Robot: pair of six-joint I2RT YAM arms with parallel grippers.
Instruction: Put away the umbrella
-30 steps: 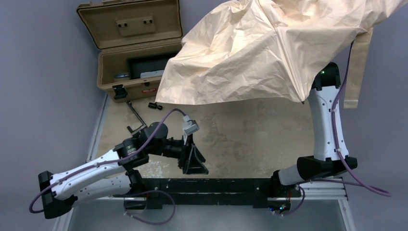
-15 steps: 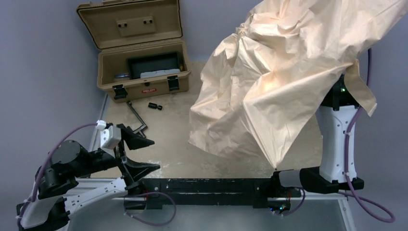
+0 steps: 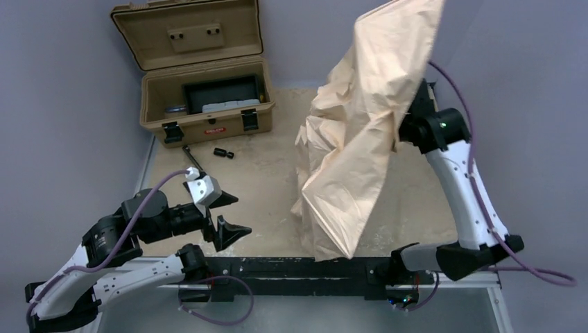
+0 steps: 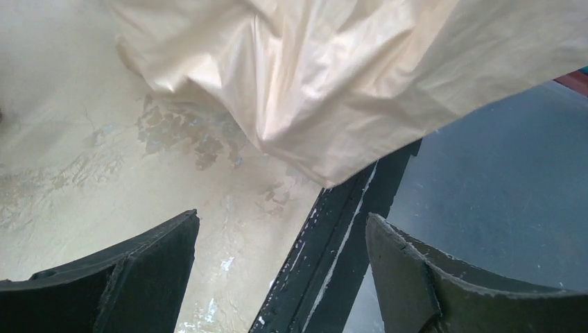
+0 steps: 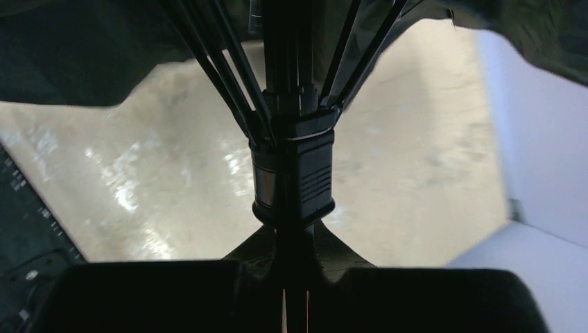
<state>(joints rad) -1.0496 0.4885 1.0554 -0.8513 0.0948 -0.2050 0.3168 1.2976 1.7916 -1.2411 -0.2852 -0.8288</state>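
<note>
My right gripper lowers the umbrella onto the bare table below next and releases the umbrella's stem, since the umbrella's canopy still hangs above the table.
The umbrella is open, its beige canopy tipped on edge over the right middle of the table, with the lower hem near the front rail. In the right wrist view its dark shaft and slider run straight up between my fingers, thin ribs fanning out above. My right gripper is shut on the shaft; from above it sits behind the canopy's right edge. My left gripper is open and holds nothing, raised at the front left, well apart from the umbrella. Its fingers face the canopy hem.
A tan hard case stands open at the back left with dark items inside. A metal crank and a small black cylinder lie on the table in front of it. The black front rail runs under the left gripper.
The canopy has swung down from lying spread high across the back to hanging on edge at centre-right. The right arm leaned left. The left arm pulled back left and its jaws widened.
</note>
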